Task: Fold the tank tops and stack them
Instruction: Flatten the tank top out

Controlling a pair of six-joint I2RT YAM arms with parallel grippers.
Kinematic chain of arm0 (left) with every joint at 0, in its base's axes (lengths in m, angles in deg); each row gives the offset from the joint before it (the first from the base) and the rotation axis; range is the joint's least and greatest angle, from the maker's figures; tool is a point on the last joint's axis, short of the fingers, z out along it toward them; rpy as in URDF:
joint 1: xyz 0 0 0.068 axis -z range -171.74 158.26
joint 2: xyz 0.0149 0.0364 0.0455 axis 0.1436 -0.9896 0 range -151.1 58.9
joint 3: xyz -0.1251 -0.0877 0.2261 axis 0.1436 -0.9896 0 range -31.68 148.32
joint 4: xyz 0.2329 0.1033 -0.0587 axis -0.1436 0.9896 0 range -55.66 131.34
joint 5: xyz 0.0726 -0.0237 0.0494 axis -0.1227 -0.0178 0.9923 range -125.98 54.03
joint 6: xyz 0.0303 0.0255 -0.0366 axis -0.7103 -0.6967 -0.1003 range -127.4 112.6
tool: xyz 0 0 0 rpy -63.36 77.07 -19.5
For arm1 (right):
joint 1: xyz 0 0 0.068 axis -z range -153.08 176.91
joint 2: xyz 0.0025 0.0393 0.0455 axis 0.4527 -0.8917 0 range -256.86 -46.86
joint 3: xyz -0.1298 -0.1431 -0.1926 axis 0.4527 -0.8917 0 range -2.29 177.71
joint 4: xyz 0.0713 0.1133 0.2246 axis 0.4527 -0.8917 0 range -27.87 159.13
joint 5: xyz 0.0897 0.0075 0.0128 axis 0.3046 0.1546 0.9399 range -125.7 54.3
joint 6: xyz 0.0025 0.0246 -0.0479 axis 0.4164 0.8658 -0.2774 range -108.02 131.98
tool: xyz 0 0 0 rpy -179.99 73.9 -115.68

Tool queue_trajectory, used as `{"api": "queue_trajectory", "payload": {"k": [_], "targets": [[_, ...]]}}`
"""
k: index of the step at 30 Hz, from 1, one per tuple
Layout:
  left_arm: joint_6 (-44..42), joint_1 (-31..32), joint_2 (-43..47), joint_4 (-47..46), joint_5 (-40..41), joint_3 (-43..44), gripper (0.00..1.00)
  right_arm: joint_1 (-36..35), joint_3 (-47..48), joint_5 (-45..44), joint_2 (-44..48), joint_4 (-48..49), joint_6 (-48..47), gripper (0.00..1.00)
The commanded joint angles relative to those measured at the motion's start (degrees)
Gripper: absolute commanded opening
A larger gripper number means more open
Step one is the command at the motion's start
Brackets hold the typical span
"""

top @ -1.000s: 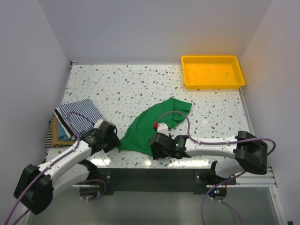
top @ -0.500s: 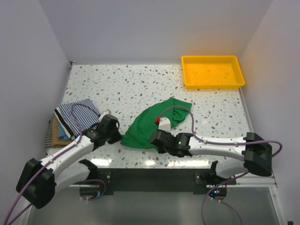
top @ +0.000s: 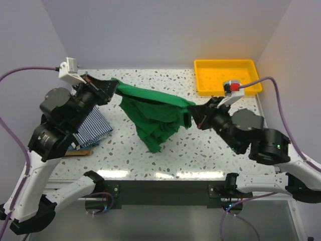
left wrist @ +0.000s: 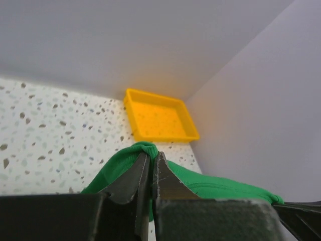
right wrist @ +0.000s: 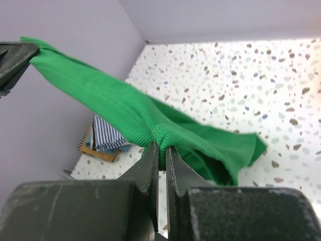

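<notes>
The drooping, bunched body needs laying out flat, so my left gripper next moves outward and down to release its green end on the bare far tabletop.
A plain green tank top [top: 153, 113] hangs in the air, stretched between both grippers, its body drooping toward the table. My left gripper [top: 114, 86] is shut on its left end, and in the left wrist view green cloth [left wrist: 125, 160] bunches over the closed tips of the left gripper [left wrist: 152, 156]. My right gripper [top: 190, 111] is shut on its right end; the right wrist view shows ribbed green fabric [right wrist: 125, 108] pinched at the right gripper [right wrist: 161, 146]. A navy-white striped tank top [top: 93, 128] lies on top of a pile at the left, over blue and tan ones [right wrist: 100, 150].
A yellow plastic tray [top: 228, 76] sits at the far right corner of the speckled table [top: 150, 160]. White walls close in the table on the left, back and right.
Both arms have risen from the near edge of the table, lifting the green tank top off the surface and pulling it taut between them. Both grippers have shut on it.
</notes>
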Motion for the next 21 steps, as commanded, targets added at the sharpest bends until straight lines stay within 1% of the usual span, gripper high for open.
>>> {"api": "queue_trajectory", "payload": {"k": [1, 2, 5, 8, 9, 11, 13, 14, 15, 16, 17, 18, 19, 20, 21], "targets": [[-4.56, 0.15, -2.17, 1.12, -2.98, 8.76, 0.0, -0.1, 7.17, -1.64, 0.09, -1.1, -7.67, 0.0], [-4.82, 0.15, -2.52, 1.12, -3.42, 11.82, 0.0, -0.1, 8.41, -1.03, 0.09, -1.02, -8.9, 0.0], [-4.83, 0.15, -3.76, 1.65, -3.78, 16.05, 0.0, -0.1, 11.66, -0.84, -0.26, -0.41, -12.15, 0.0], [-4.39, 0.15, -4.55, 2.27, -2.38, 17.56, 0.0, -0.1, 14.39, -3.3, -1.75, -0.14, -16.45, 0.0], [-4.21, 0.15, -4.9, 2.44, -1.76, 17.39, 0.0, -0.1, 15.01, -4.52, -3.58, -0.14, -17.69, 0.0], [-3.42, 0.15, -5.95, 2.53, -0.1, 16.6, 0.0, 0.07, 16.24, -8.65, -5.43, 1.09, -21.89, 0.0], [-3.07, 0.15, -7.27, 2.53, 1.31, 16.07, 0.0, 2.69, 16.86, -8.94, -8.67, 1.71, -23.67, 0.0], [-2.63, 0.15, -8.06, 2.27, 2.19, 15.28, 0.0, 5.84, 17.56, -2.32, -9.83, 0.49, -22.02, 0.0], [-2.72, 0.15, -9.8, 0.7, 3.07, 14.58, 0.0, 16.49, 17.65, 4.97, -10.97, -0.39, -20.18, 0.0], [-2.89, 0.15, -10.87, -0.36, 3.6, 13.88, 0.0, 22.6, 17.39, 11.83, -13.16, -0.84, -18.42, 0.0], [-2.89, -0.02, -12.09, -1.59, 4.04, 12.13, 0.0, 27.88, 15.47, 21.73, -14.66, 0.2, -16.14, 0.0], [-2.89, -1.59, -15.07, -5.43, 2.48, 11.07, 0.0, 35.25, 14.5, 24.53, -16.24, 1.26, -15.86, 0.0], [-2.81, -3.17, -17.01, -7.55, 0.29, 10.01, 0.0, 38.02, 13.18, 26.9, -18.6, 3.62, -15.42, 0.0], [-1.59, -5.01, -19.2, -10.01, -2.6, 7.74, 0.0, 40.83, 12.82, 32.5, -23.33, 5.12, -14.11, 0.0], [-0.88, -8.6, -24.19, -15.87, -8.55, 6.59, 0.0, 45.99, 12.38, 35.34, -26.24, 6.87, -13.14, 0.0]]}}
